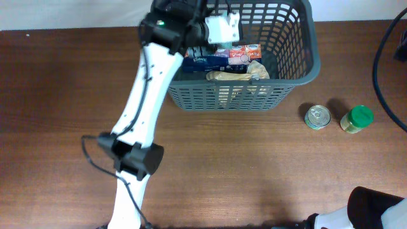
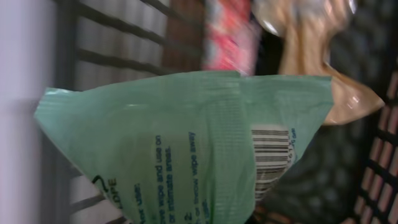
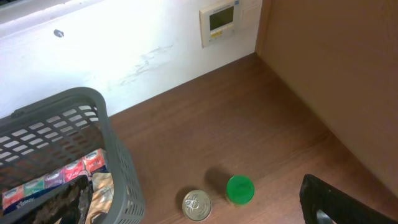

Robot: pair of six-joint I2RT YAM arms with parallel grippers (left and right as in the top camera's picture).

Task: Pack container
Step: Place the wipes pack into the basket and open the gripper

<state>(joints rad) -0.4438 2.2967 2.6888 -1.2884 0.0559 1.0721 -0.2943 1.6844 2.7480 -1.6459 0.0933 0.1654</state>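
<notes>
The packet in the robot's left gripper needs to go back and down next, into the gap of open basket bottom beside the tan bag, and be released there.
The dark grey lattice basket stands at the back of the table; it also shows in the right wrist view. My left gripper reaches into it from above. In the left wrist view a pale green wipes packet with a barcode fills the frame and hangs over the basket's inside; the fingers themselves are hidden behind it. My right arm rests at the front right corner. Both black fingers of the right gripper show in the right wrist view.
Inside the basket lie a blue tissue pack, red packets and a tan bag. A small tin can and a green-lidded jar stand on the table right of the basket. A wall lies behind.
</notes>
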